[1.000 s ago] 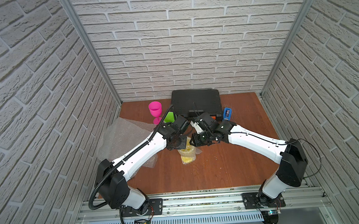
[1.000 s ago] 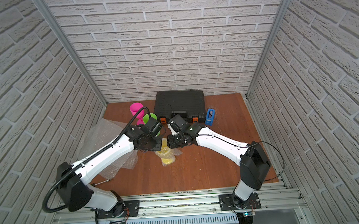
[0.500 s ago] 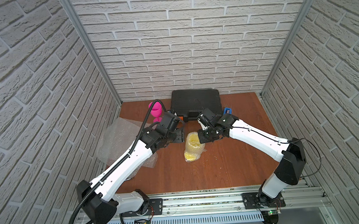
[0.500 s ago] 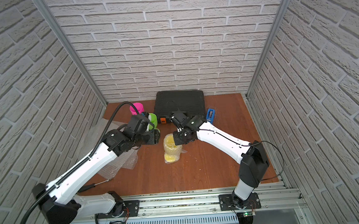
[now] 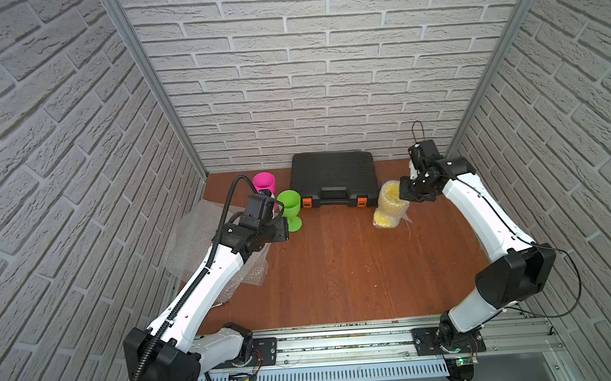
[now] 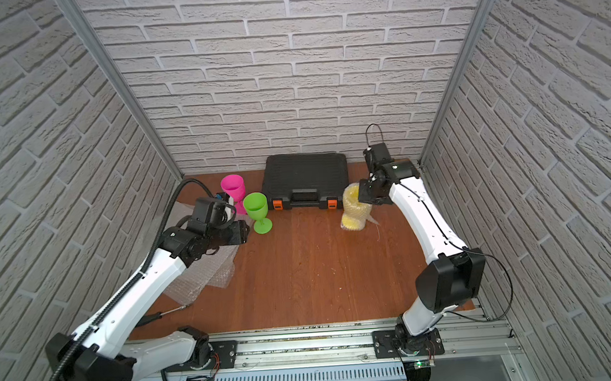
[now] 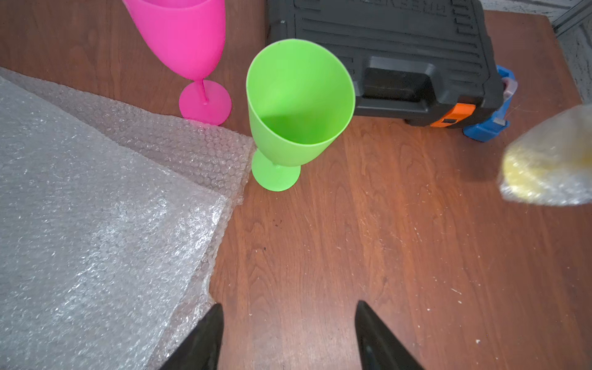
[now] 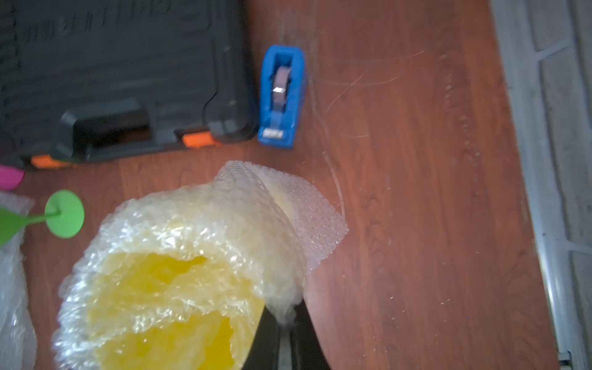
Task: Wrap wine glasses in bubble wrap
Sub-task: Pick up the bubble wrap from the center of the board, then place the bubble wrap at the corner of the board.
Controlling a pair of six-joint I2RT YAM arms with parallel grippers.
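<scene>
The yellow glass is already wrapped, so my right gripper should carry it outward onto the bare tabletop (image 8: 343, 77) beside the blue tape dispenser and release the wrap (image 8: 179, 272).
A yellow wine glass wrapped in bubble wrap (image 5: 389, 204) (image 6: 353, 207) (image 8: 179, 272) is at the back right of the table. My right gripper (image 5: 407, 193) (image 8: 285, 317) is shut on the wrap at its rim. Whether its foot rests on the table I cannot tell. The pink wine glass (image 5: 263, 182) (image 7: 185, 41) and the green wine glass (image 5: 289, 201) (image 7: 298, 102) stand upright and bare at the back left. Flat bubble wrap sheets (image 5: 196, 235) (image 7: 80, 208) lie beside them. My left gripper (image 5: 281, 230) (image 7: 288, 307) is open and empty, just in front of the green glass.
A black tool case (image 5: 334, 176) lies against the back wall. A blue tape dispenser (image 8: 282, 96) (image 7: 490, 125) stands next to its right end, behind the wrapped glass. Brick walls close in left, right and back. The left arm lies over part of the sheets.
The left gripper opened, let go of the wrapped yellow glass and drew back left toward the green glass. The right gripper closed on the wrap and carried the glass to the back right.
</scene>
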